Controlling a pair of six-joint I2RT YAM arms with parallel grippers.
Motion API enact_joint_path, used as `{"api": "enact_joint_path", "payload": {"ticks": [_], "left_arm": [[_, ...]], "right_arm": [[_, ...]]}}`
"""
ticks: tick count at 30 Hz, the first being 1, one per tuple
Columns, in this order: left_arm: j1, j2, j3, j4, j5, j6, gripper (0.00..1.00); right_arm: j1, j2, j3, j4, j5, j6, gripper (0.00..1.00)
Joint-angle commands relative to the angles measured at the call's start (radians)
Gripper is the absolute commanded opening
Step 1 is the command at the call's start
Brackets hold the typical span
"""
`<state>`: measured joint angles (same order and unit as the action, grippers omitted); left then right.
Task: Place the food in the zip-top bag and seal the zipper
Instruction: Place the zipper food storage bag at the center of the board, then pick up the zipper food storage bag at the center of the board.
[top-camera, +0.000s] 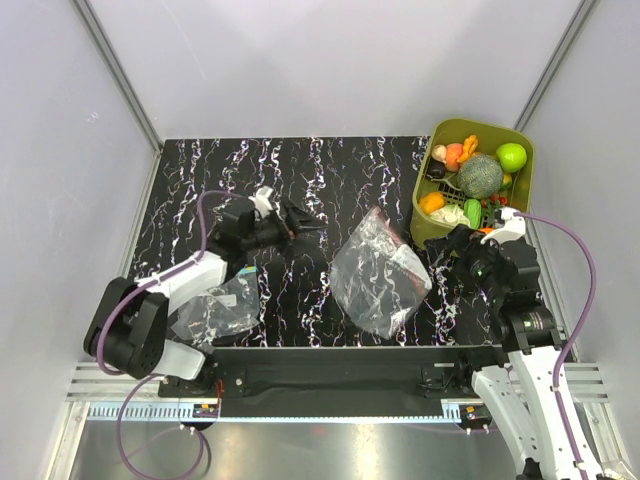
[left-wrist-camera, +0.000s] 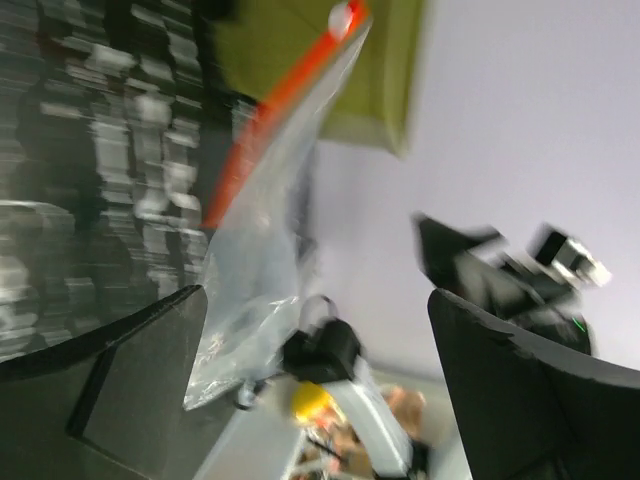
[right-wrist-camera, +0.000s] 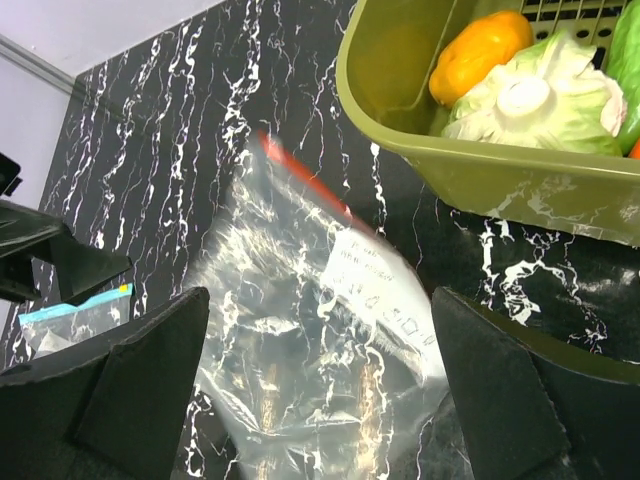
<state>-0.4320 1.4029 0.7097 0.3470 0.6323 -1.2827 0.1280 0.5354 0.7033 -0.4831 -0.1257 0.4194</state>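
Note:
The right gripper moves back from the tub's side next and descends to pinch the bag's nearest clear edge beside the white label.
The zip-top bag (top-camera: 378, 272) is empty and still dropping to the table, just let go by my left gripper, its red-orange zipper (top-camera: 380, 216) at the far end. The food sits in the olive tub (top-camera: 470, 126): green apple (top-camera: 511, 156), netted melon (top-camera: 480, 175), orange (top-camera: 432, 202), carrot (top-camera: 466, 148). My left gripper (top-camera: 300, 222) is open and empty, left of the bag; its blurred wrist view shows the bag (left-wrist-camera: 260, 270) and zipper (left-wrist-camera: 270, 130) ahead of that gripper (left-wrist-camera: 315, 380). My right gripper (top-camera: 450, 262) is open and empty just right of the bag; in its wrist view it (right-wrist-camera: 320, 400) hangs over the bag (right-wrist-camera: 320, 350) and zipper (right-wrist-camera: 305, 180).
A second clear bag with a teal-blue strip (top-camera: 215, 310) lies at the near left; it also shows in the right wrist view (right-wrist-camera: 70, 315). The tub's wall (right-wrist-camera: 480, 175) stands close to my right gripper, holding a yellow-orange bell pepper (right-wrist-camera: 480, 50) and a toy cabbage (right-wrist-camera: 530, 100). Grey walls enclose the table.

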Motion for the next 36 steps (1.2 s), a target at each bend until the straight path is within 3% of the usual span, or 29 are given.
{"api": "enact_joint_path", "payload": {"ticks": [1,5,6,10,19,27,33,36], "left_arm": [[0.064,-0.102,0.086,-0.309,-0.109,0.269,0.99],[0.021,-0.202,0.236,-0.645,-0.38,0.463,0.99],[-0.002,-0.212,0.269,-0.686,-0.492,0.494,0.99],[-0.183,-0.162,0.388,-0.812,-0.672,0.597,0.99],[-0.47,0.03,0.435,-0.859,-0.858,0.64,0.99],[-0.703,0.134,0.441,-0.867,-0.971,0.628,0.99],[-0.758,0.14,0.453,-0.964,-1.068,0.602,0.99],[-0.761,0.091,0.426,-0.985,-1.077,0.602,0.99]], "right_arm": [[-0.001,0.015,0.022,0.014,-0.045,0.005,1.0],[-0.001,0.047,0.021,0.014,-0.071,0.001,1.0],[-0.001,0.054,0.022,0.012,-0.075,0.001,1.0],[0.001,0.084,0.016,0.005,-0.091,0.018,0.99],[-0.001,0.227,-0.056,-0.018,-0.086,0.117,0.95],[-0.002,0.167,-0.208,0.001,0.014,0.289,0.98],[-0.001,0.239,-0.312,0.081,0.029,0.39,0.97],[-0.001,0.299,-0.34,0.124,0.063,0.398,0.91]]}}
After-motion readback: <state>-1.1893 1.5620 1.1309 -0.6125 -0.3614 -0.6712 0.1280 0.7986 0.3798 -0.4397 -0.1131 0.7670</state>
